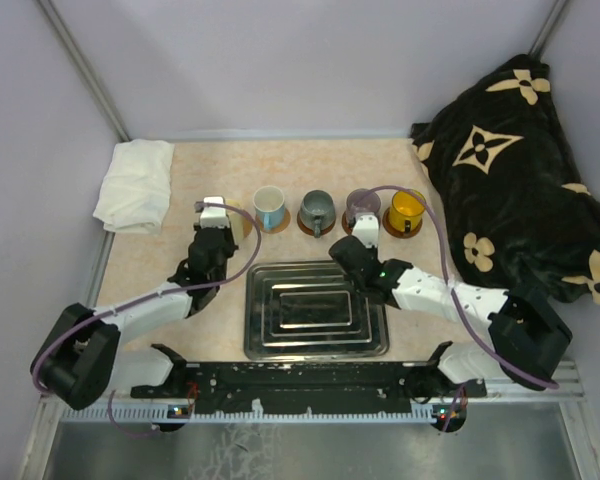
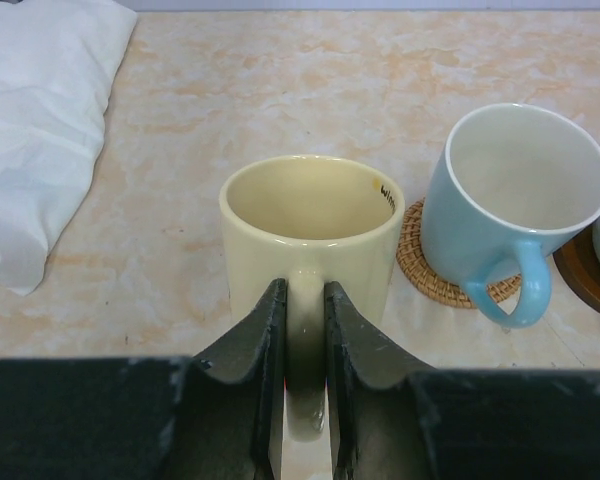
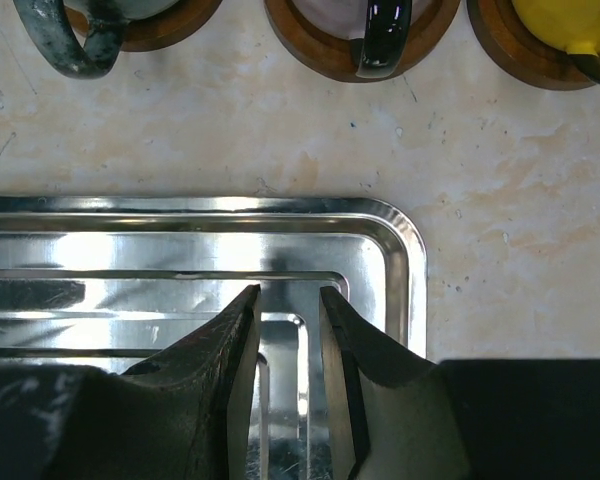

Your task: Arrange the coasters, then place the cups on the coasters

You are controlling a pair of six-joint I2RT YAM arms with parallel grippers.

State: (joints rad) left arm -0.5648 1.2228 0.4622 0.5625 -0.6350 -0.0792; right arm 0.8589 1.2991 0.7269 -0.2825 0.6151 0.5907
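The left gripper eases the cream-yellow cup outward and down onto the coaster (image 1: 247, 224) peeking out below from beneath the cup next, and releases the handle.
My left gripper (image 1: 220, 224) (image 2: 298, 300) is shut on the handle of the cream-yellow cup (image 2: 310, 235); I cannot tell whether a coaster lies under that cup. To its right a white cup with a blue outside (image 1: 269, 208) (image 2: 515, 205) stands on a woven coaster (image 2: 420, 268). The grey cup (image 1: 317, 210) (image 3: 65, 45), the purple cup (image 1: 362, 204) (image 3: 385, 30) and the orange-yellow cup (image 1: 407, 210) (image 3: 565, 20) each stand on a dark wooden coaster (image 3: 325, 55). My right gripper (image 1: 360, 246) (image 3: 285, 292) hangs over the tray's far right part, jaws slightly apart and holding nothing.
A rectangular metal tray (image 1: 315, 345) (image 3: 405, 245) lies between the arms, in front of the cup row. A folded white cloth (image 1: 135, 185) (image 2: 40, 130) sits at the far left. A black blanket with cream flowers (image 1: 525, 170) fills the far right. Walls close in the back and sides.
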